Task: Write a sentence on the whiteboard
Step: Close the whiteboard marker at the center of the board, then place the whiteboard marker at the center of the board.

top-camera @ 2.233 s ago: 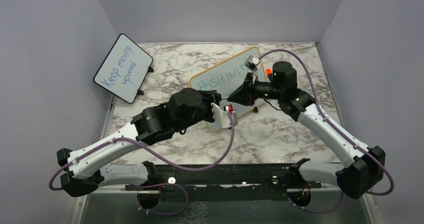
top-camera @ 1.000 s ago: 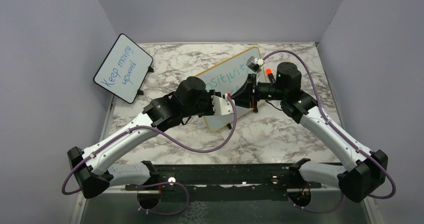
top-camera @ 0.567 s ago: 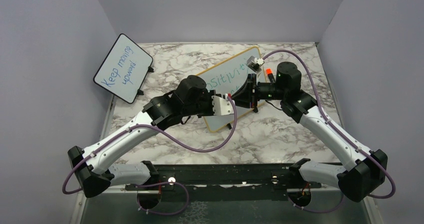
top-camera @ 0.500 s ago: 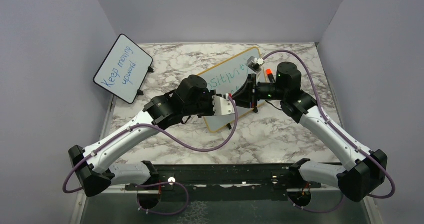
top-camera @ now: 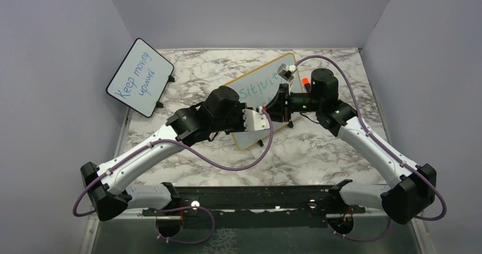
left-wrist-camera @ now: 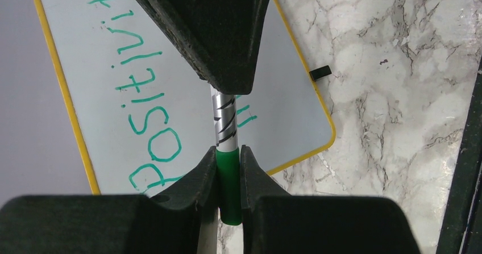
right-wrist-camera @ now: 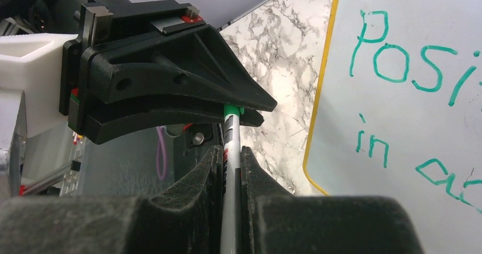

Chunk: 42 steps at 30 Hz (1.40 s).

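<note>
My right gripper moves back and down onto the bare marble before the whiteboard's near edge (top-camera: 275,156) next and releases the marker, because its green cap is seated.
The whiteboard (top-camera: 257,87) with its yellow frame lies tilted on the marble table, half hidden under both wrists. Its green sentence (left-wrist-camera: 145,109) reads "Positivit" in the left wrist view, and "Posi", "in", "ac" (right-wrist-camera: 398,58) in the right wrist view. A marker hangs between the two grippers above the board's lower corner. My left gripper (left-wrist-camera: 228,153) is shut on its green cap (left-wrist-camera: 228,180). My right gripper (right-wrist-camera: 230,150) is shut on its white barrel (right-wrist-camera: 229,134). In the top view the left gripper (top-camera: 263,112) and right gripper (top-camera: 276,107) meet tip to tip.
A smaller black-framed board (top-camera: 139,76) with blue writing leans at the back left. A small orange-red object (top-camera: 306,82) sits behind the right wrist. Grey walls close in three sides, and a black rail (top-camera: 250,200) runs along the near edge.
My left gripper has slid right toward the right gripper and closed its jaws on the marker's green cap. The right wrist has shifted slightly left, still gripping the barrel.
</note>
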Motion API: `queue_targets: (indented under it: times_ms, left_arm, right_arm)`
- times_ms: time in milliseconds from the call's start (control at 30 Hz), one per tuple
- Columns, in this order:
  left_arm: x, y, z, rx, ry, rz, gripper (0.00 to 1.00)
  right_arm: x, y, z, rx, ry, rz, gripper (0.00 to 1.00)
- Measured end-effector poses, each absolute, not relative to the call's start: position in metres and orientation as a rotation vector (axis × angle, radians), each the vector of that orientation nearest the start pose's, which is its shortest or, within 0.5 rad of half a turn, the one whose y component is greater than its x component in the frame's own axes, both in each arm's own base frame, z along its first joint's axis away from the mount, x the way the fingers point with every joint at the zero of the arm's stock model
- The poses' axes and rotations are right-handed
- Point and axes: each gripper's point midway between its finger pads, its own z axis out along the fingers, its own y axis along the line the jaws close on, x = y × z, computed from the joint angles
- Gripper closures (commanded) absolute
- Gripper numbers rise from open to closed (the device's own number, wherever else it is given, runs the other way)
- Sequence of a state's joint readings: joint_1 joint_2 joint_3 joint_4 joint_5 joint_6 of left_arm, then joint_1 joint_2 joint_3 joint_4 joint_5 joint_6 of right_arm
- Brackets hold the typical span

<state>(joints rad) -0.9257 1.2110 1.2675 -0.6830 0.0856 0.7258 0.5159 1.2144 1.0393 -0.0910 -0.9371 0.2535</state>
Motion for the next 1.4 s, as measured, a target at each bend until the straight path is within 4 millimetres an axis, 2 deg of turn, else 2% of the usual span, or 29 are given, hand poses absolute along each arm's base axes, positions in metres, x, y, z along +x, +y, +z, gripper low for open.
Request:
queue_targets:
  times_ms: [67, 167, 233, 367, 533, 667, 700, 833, 1033, 1167, 1233, 1400]
  left_arm:
    - [0.223, -0.275, 0.26, 1.647, 1.461, -0.203, 0.83]
    - [0.222, -0.274, 0.255, 1.637, 1.462, -0.196, 0.61]
    - [0.218, -0.275, 0.254, 1.619, 1.447, -0.204, 0.54]
    - [0.211, -0.268, 0.264, 1.534, 1.426, -0.208, 0.47]
    - [0.216, -0.243, 0.271, 1.343, 1.511, -0.157, 0.22]
    - [0.228, -0.224, 0.26, 1.159, 1.646, -0.096, 0.04]
    - [0.232, -0.22, 0.258, 1.118, 1.669, -0.083, 0.02]
    - [0.249, -0.191, 0.25, 0.886, 1.792, -0.035, 0.01]
    - [0.27, -0.141, 0.245, 0.5, 1.899, -0.023, 0.01]
    - [0.274, -0.12, 0.23, 0.308, 1.945, -0.045, 0.01]
    - [0.272, -0.109, 0.219, 0.211, 1.959, -0.063, 0.01]
    - [0.262, -0.091, 0.191, 0.052, 1.983, -0.084, 0.01]
  right_arm:
    - [0.216, 0.292, 0.293, -0.934, 1.72, 1.375, 1.0]
    - [0.216, 0.292, 0.287, -0.925, 1.743, 1.365, 1.0]
    - [0.217, 0.292, 0.279, -0.914, 1.767, 1.343, 1.0]
    - [0.217, 0.286, 0.246, -0.87, 1.881, 1.289, 0.99]
    - [0.214, 0.275, 0.202, -0.829, 2.008, 1.231, 1.0]
    - [0.204, 0.265, 0.164, -0.817, 2.1, 1.202, 1.0]
    - [0.2, 0.26, 0.149, -0.81, 2.138, 1.19, 1.0]
    - [0.185, 0.25, 0.115, -0.779, 2.233, 1.185, 0.99]
    - [0.173, 0.238, 0.076, -0.691, 2.343, 1.154, 0.99]
    - [0.174, 0.234, 0.058, -0.613, 2.409, 1.123, 0.89]
    - [0.177, 0.234, 0.059, -0.58, 2.411, 1.117, 0.78]
    - [0.189, 0.227, 0.05, -0.474, 2.437, 1.013, 0.6]
